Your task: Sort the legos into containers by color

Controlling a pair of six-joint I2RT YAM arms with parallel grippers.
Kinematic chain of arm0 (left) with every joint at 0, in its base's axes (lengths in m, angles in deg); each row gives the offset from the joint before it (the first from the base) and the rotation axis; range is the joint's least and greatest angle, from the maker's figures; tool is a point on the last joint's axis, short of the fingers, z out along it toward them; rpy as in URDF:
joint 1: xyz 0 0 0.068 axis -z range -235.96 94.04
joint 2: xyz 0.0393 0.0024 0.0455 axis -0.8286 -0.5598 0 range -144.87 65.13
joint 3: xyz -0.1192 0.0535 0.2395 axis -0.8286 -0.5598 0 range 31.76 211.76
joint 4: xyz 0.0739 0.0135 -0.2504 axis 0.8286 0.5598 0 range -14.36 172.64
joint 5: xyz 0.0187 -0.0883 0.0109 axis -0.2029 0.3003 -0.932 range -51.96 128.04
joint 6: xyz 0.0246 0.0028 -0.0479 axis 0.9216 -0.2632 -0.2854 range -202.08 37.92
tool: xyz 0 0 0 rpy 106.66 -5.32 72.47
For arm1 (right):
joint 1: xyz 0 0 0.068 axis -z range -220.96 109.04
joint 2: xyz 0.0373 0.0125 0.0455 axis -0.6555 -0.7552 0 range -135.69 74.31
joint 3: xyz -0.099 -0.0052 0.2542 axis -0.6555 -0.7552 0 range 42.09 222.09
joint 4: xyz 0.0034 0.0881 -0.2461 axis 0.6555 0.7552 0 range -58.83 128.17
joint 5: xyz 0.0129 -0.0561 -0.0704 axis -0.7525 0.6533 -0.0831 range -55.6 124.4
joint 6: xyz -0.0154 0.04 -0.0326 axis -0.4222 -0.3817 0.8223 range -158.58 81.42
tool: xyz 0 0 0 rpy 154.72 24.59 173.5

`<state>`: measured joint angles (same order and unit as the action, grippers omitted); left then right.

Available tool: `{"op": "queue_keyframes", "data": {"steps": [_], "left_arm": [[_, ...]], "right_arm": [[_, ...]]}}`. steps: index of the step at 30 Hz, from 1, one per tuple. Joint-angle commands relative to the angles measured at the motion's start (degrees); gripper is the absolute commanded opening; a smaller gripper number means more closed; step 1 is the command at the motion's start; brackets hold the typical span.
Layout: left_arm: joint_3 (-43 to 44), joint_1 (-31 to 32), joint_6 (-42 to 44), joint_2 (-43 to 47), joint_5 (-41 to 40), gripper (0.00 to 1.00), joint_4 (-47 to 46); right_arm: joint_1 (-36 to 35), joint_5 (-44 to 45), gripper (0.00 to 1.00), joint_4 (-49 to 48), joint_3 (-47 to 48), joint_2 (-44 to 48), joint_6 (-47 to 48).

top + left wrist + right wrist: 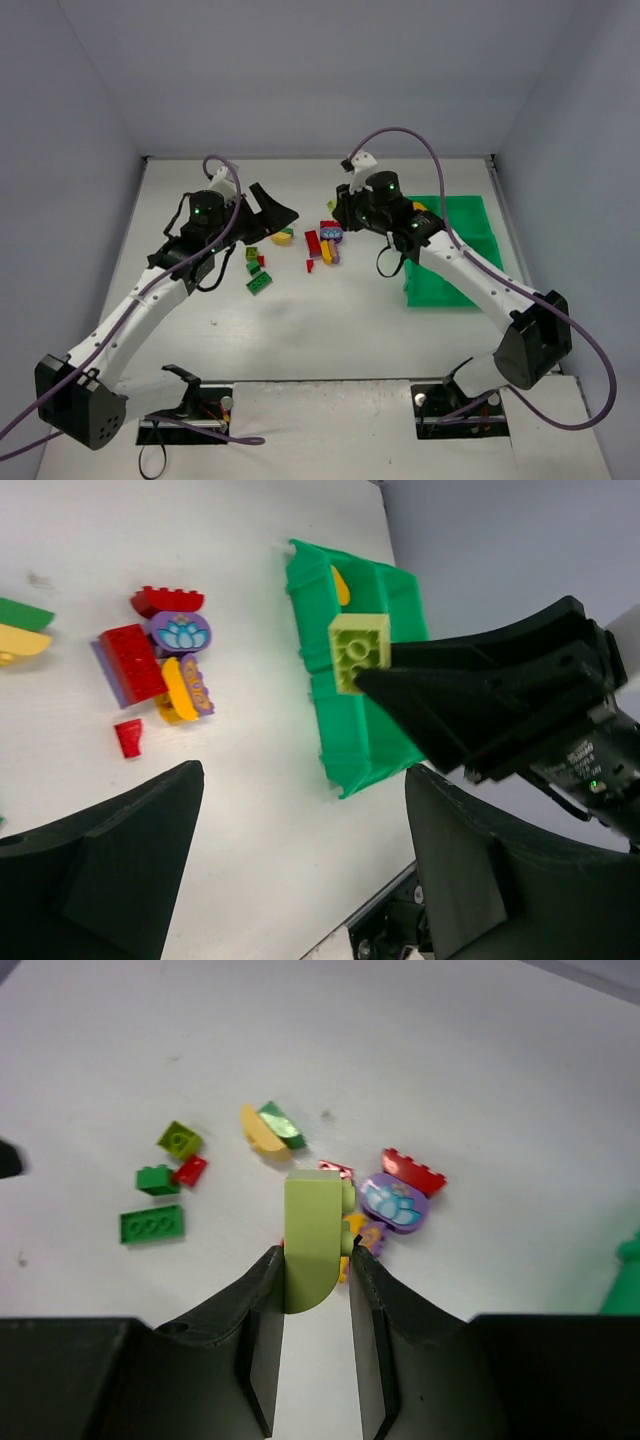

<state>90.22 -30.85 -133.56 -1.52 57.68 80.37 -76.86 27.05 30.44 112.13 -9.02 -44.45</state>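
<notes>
My right gripper is not yet above the tray's empty far section (467,216), which lies to the gripper's right in the top view. I will carry the brick across, lower it and release it.
My right gripper (315,1260) is shut on a light green brick (314,1238) and holds it above the table, over a cluster of legos. That brick also shows in the left wrist view (358,652), in front of the green tray (345,735). My left gripper (300,865) is open and empty above the scattered legos. Below lie a red brick (130,662), a round purple piece (180,633), a yellow-purple piece (185,688) and a small red piece (128,737). The tray (440,285) sits at the right and holds a yellow piece (341,585).
More legos lie left of centre: a green flat brick (152,1224), a small green one (156,1179), a small red one (190,1170), a lime one (179,1139) and a yellow-green pair (268,1128). Grey walls close in the table on three sides.
</notes>
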Motion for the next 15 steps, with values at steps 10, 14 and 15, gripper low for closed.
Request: {"op": "queue_keyframes", "data": {"steps": [10, 14, 15], "left_arm": [[-0.89, -2.43, 11.84, 12.68, -13.13, 0.75, 18.54], [-1.41, -2.51, 14.30, 15.32, -15.16, 0.75, 21.02], [-1.50, -2.51, 14.92, 15.93, -15.42, 0.75, 21.28]], "right_arm": [[29.56, 14.38, 0.00, 10.13, 1.58, -2.61, -9.24], [34.84, 15.79, 0.00, 11.80, 4.65, -7.54, -10.39], [35.63, 15.79, 0.00, 11.89, 5.19, -8.42, -10.57]]}}
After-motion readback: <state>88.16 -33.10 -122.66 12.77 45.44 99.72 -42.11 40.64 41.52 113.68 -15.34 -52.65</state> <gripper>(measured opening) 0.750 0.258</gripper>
